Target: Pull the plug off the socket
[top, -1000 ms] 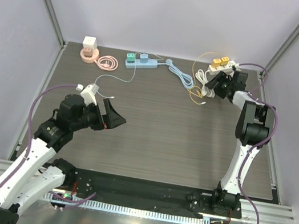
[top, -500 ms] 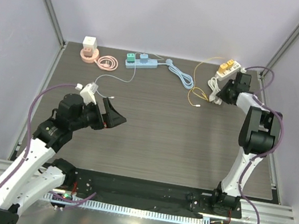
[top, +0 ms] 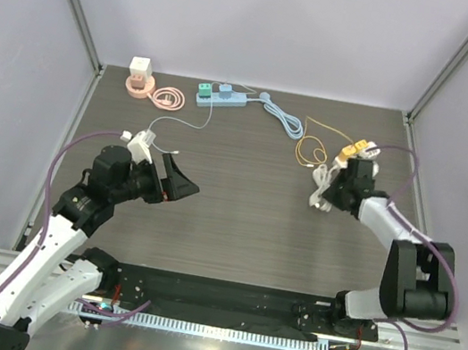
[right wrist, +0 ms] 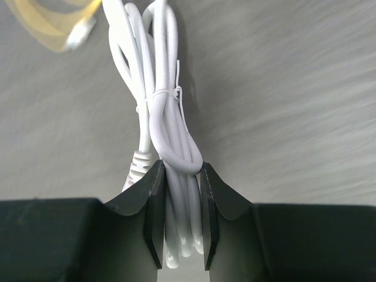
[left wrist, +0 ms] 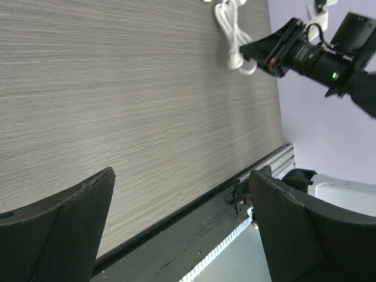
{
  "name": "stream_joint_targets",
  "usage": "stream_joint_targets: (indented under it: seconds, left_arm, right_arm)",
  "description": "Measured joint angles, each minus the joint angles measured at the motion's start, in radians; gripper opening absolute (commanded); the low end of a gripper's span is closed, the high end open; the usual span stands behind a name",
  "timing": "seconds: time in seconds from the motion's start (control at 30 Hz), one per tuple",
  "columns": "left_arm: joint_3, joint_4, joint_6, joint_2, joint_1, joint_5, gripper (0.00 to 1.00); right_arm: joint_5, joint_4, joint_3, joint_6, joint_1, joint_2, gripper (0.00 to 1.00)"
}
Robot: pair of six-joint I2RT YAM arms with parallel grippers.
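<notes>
My left gripper moves to the right in the top view and down over the yellow plug nearest the white cable bundle (top: 347,152) next, since it sits in the socket strip.
My right gripper (top: 329,194) is shut on a tied bundle of white cable (right wrist: 170,117), which runs up between its two fingers (right wrist: 154,200). The cable's moulded white end (right wrist: 137,167) lies just left of the jaws. Behind my right wrist, the white socket strip (top: 354,149) carries yellow plugs (top: 359,144). A thin yellow cable (top: 311,149) loops beside it. My left gripper (top: 179,185) hovers open over the left half of the table, with nothing between its fingers (left wrist: 59,229). From the left wrist view, the right gripper (left wrist: 258,50) and white cable (left wrist: 230,23) show far off.
A blue-green socket strip (top: 224,94) with a pale blue cable (top: 282,116) lies at the back. A white cube charger (top: 141,66) and a pink coiled cable (top: 168,97) sit at back left. A small white camera (top: 140,140) sits on my left arm.
My right gripper has shut on the white cable bundle and drawn it, with the white strip, from the back right corner toward the front. The left arm has stayed still.
</notes>
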Motion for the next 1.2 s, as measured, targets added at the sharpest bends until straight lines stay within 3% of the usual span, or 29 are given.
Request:
stream_joint_targets:
  seconds: [0.23,0.47,0.53,0.63,0.67,0.77,0.87,1.0,1.2]
  left_arm:
    - [0.026,0.001,0.0,0.063,0.0,0.042,0.91]
    - [0.026,0.007,-0.006,0.101,-0.002,0.068,0.86]
    - [0.026,0.011,-0.014,0.127,-0.018,0.066,0.86]
    - [0.026,0.017,-0.018,0.172,-0.074,0.049,0.85]
    - [0.026,0.018,-0.019,0.19,-0.101,0.039,0.85]
    - [0.043,0.015,-0.014,0.241,-0.179,-0.001,0.86]
    - [0.089,0.008,0.003,0.291,-0.238,-0.051,0.86]
    - [0.165,0.013,0.031,0.367,-0.307,-0.135,0.85]
    - [0.238,0.047,0.061,0.557,-0.417,-0.23,0.81]
  right_arm:
    - [-0.005,0.032,-0.206,0.092,0.362,-0.175,0.08]
    - [0.053,0.141,-0.311,0.236,0.666,-0.195,0.16]
    - [0.06,0.182,-0.315,0.277,0.758,-0.173,0.25]
    - [0.059,0.226,-0.315,0.317,0.837,-0.149,0.47]
    - [0.048,0.223,-0.315,0.324,0.852,-0.147,0.62]
    - [0.033,0.217,-0.314,0.336,0.867,-0.173,0.82]
    - [0.044,0.154,-0.321,0.33,0.867,-0.25,0.91]
    - [0.064,0.068,-0.323,0.305,0.801,-0.403,0.91]
    - [-0.005,0.029,-0.324,0.229,0.506,-0.502,0.91]
